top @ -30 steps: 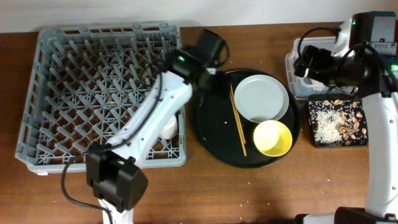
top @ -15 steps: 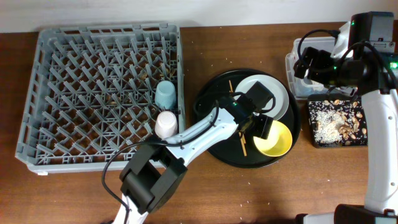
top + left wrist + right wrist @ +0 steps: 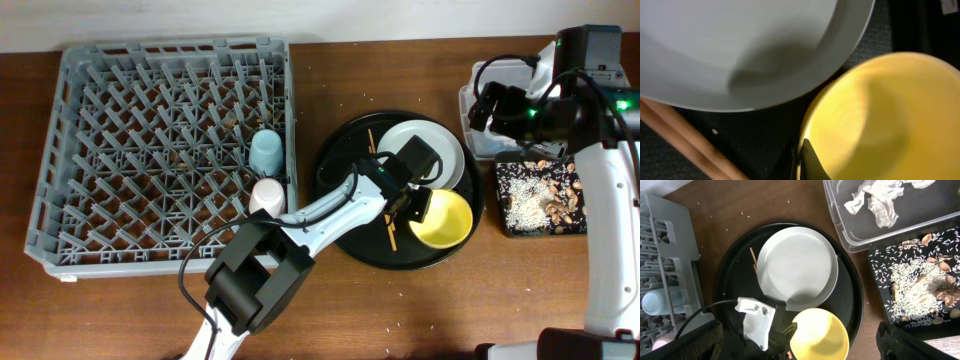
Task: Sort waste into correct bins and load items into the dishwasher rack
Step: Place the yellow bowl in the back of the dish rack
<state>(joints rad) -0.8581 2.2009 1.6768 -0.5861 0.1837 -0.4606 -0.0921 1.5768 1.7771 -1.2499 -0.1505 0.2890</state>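
The rack's far corner beyond the light blue cup is empty, so my left gripper will next rise, carry the bowl outward there, tilt, lower and release it.
The yellow bowl sits on the round black tray next to the pale grey plate. My left gripper is shut on the bowl's left rim, one finger inside the bowl. Two chopsticks lie on the tray left of the plate. A light blue cup and a pinkish-white cup stand in the grey dishwasher rack. My right gripper hangs open and empty high above the clear tub, which holds crumpled napkins.
The round black tray lies between the rack and the bins. A flat black tray of rice and brown scraps sits at the right, in front of the tub. Stray rice grains dot the wooden table.
My left arm swung from the rack's right edge over to the round tray and shut on the yellow bowl's rim. The two cups now show in the rack. The right arm barely moved.
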